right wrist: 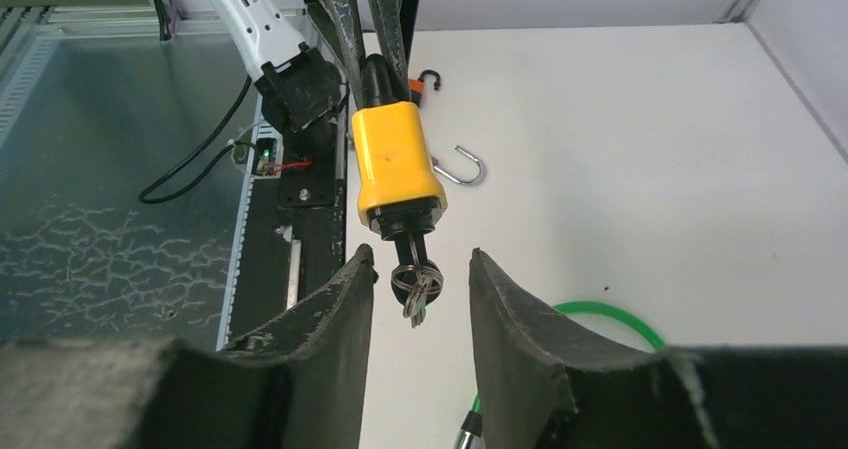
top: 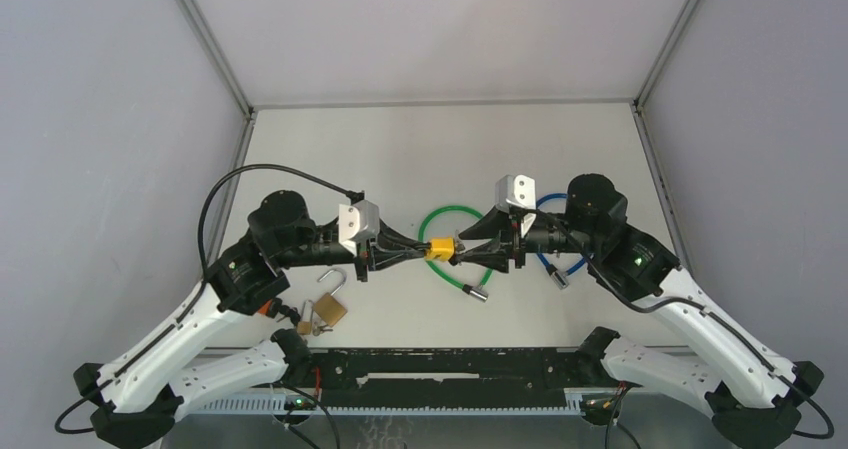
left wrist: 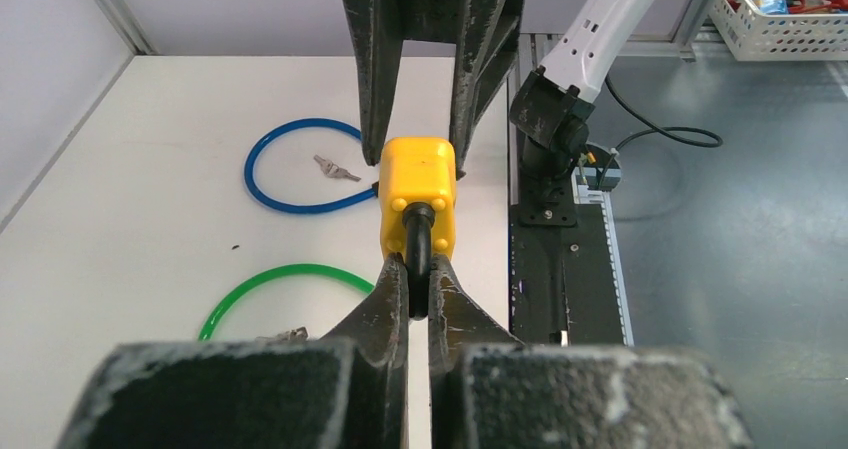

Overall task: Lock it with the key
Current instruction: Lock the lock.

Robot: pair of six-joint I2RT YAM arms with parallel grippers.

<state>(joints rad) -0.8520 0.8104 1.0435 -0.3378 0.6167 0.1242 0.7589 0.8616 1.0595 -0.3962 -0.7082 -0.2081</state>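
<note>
My left gripper needs to go down next, tilting downward, and let go of the yellow lock on the bare tabletop (top: 394,275) below, beside the green cable loop.
A yellow lock (top: 438,250) hangs in the air between the two arms. My left gripper (left wrist: 419,269) is shut on the black shackle (left wrist: 419,239) that comes out of the lock body (left wrist: 418,184). From the other end of the lock (right wrist: 395,159) sticks a black-headed key (right wrist: 413,262) with a ring of keys (right wrist: 417,289) dangling from it. My right gripper (right wrist: 420,259) is open, one finger on each side of the key head, and touches neither side of it.
On the table lie a green cable loop (top: 452,212), a blue cable loop (left wrist: 290,129) with small keys (left wrist: 337,170) inside it, and a brass padlock (top: 328,312) with an open shackle. The black base rail (top: 440,369) runs along the near edge.
</note>
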